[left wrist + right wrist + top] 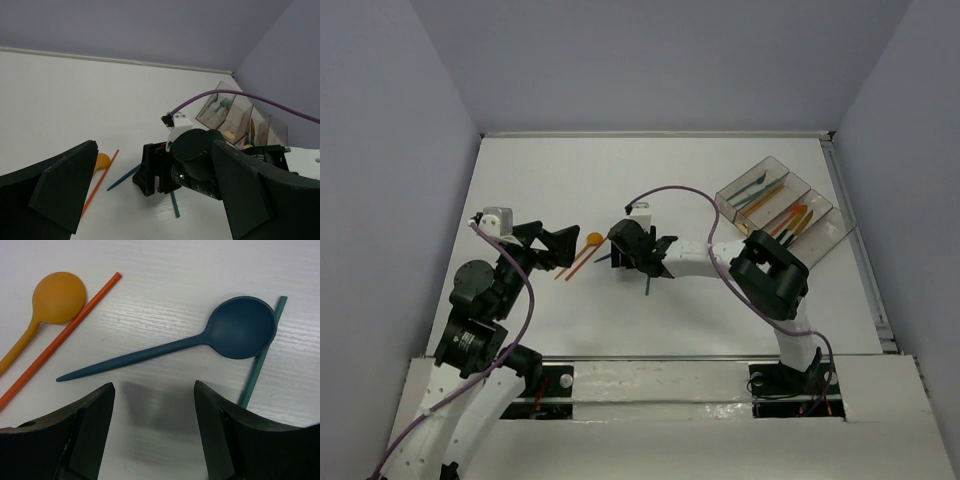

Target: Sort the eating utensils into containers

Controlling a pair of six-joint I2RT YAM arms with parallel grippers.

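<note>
The dark blue spoon's handle near its bowl is still beyond my fingertips, so my right gripper needs to move outward and slightly toward the orange spoon (592,239) to reach it.
A dark blue spoon (240,327) lies on the white table just ahead of my open, empty right gripper (154,390), its handle pointing left. An orange spoon (57,297) and a thin orange utensil handle (60,340) lie to its left. A teal handle (260,360) lies under the spoon's bowl. In the top view my right gripper (620,250) hovers low over these, and my left gripper (560,245) is open and empty just left of the orange spoon (592,239). The clear containers (785,205) at the far right hold several teal, orange and dark utensils.
The right arm's purple cable (705,215) loops above the table between the gripper and the containers. The table's raised right edge (855,240) runs just behind the containers. The left wrist view shows the right gripper's body (200,165) close in front of my left fingers.
</note>
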